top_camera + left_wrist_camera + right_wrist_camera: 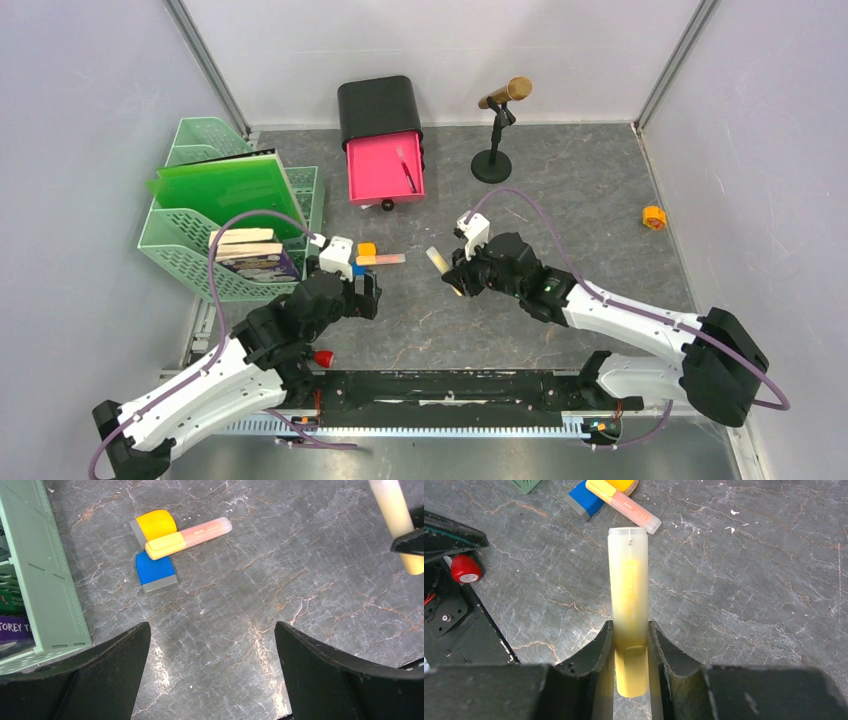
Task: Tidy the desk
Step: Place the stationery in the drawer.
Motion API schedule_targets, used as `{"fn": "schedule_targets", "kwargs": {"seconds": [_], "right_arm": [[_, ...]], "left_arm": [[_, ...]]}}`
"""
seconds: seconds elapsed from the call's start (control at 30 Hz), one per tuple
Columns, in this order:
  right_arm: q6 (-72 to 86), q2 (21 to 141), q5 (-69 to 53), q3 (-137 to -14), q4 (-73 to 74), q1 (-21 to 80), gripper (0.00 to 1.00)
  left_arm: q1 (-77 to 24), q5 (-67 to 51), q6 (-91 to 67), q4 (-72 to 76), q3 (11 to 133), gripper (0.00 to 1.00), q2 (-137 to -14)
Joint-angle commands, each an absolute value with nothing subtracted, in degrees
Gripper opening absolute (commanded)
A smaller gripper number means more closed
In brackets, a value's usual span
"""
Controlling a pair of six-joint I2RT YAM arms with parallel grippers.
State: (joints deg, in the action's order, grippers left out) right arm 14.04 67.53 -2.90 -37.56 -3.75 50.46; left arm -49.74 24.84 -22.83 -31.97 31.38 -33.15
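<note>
The pink drawer is open to the left of my right gripper in the top view and already holds a pen. My right gripper needs to lift outward and let go of the highlighter over the drawer.
The desk is dark grey marbled stone. My right gripper is shut on a pale yellow highlighter, which it holds just above the middle of the desk, its clear barrel end pointing away from the jaws. That highlighter also shows at the right edge of the left wrist view. A pink highlighter with a yellow cap lies across an orange eraser and a blue eraser. My left gripper hovers open over bare desk just short of that cluster, with nothing between its fingers.
A mint-green tiered tray with a green folder and books stands at the left. A black drawer box at the back has its pink drawer open with a pen inside. A microphone on a stand and a small orange roll sit to the right.
</note>
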Motion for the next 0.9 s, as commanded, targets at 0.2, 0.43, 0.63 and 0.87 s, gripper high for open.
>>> {"fn": "schedule_targets", "kwargs": {"seconds": [0.2, 0.43, 0.63, 0.87], "right_arm": [[10.41, 72.54, -3.34, -43.65, -2.73, 50.32, 0.0], [7.62, 77.67, -5.47, -48.15, -0.89, 50.2, 0.0], [3.31, 79.45, -4.77, -49.34, 1.7, 49.16, 0.0], [3.3, 79.8, -7.61, -49.81, 3.12, 46.6, 0.0]], "left_arm": [[-52.02, 26.39, -22.74, -29.4, 31.02, 1.0, -33.32], [-52.03, 26.48, -24.03, -30.32, 31.99, 1.0, -36.49], [-52.03, 26.38, -24.95, -31.33, 32.24, 1.0, -36.52], [-52.12, 26.41, -25.04, -30.95, 31.93, 1.0, -36.99]]}}
